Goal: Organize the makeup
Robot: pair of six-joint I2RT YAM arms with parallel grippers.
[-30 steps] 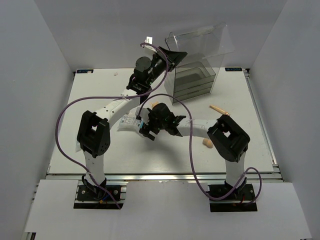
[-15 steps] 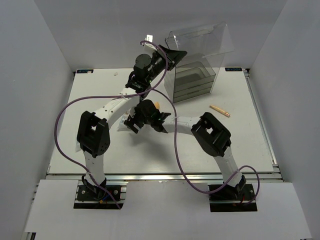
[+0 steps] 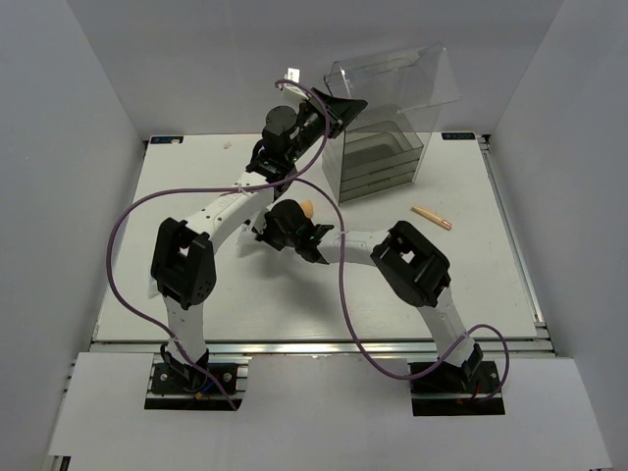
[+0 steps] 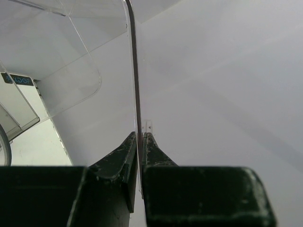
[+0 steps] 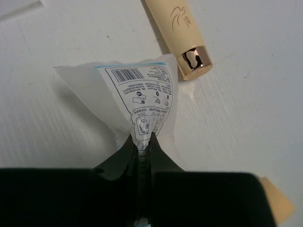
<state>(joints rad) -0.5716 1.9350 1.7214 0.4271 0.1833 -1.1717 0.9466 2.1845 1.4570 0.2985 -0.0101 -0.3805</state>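
Observation:
The raised lid (image 4: 135,80) leaves the box open, so I should next lift the clear packet (image 5: 142,90) with my right gripper and move outward over the box's top, to the right in the top view.
My right gripper (image 5: 143,139) is shut on the corner of the clear packet (image 5: 142,90), which has white-blue printed contents and puckers up from the table. The beige squeeze tube (image 5: 176,33) with a gold cap lies just beyond the packet. In the top view the right gripper (image 3: 267,233) sits mid-table, next to a peach sponge (image 3: 306,207). A thin peach stick (image 3: 432,217) lies to the right. My left gripper (image 4: 140,137) is shut on the thin edge of the clear box's raised lid (image 4: 135,80) and stands high at the back (image 3: 339,106).
The clear plastic drawer box (image 3: 388,147) stands at the back of the white table (image 3: 196,177). A peach edge (image 5: 277,203) shows at the lower right of the right wrist view. The left arm's purple cable (image 3: 128,221) loops over the table's left side.
The right arm shifted a little left over the packet and its jaws closed on the packet's corner. The left arm kept its hold on the lid.

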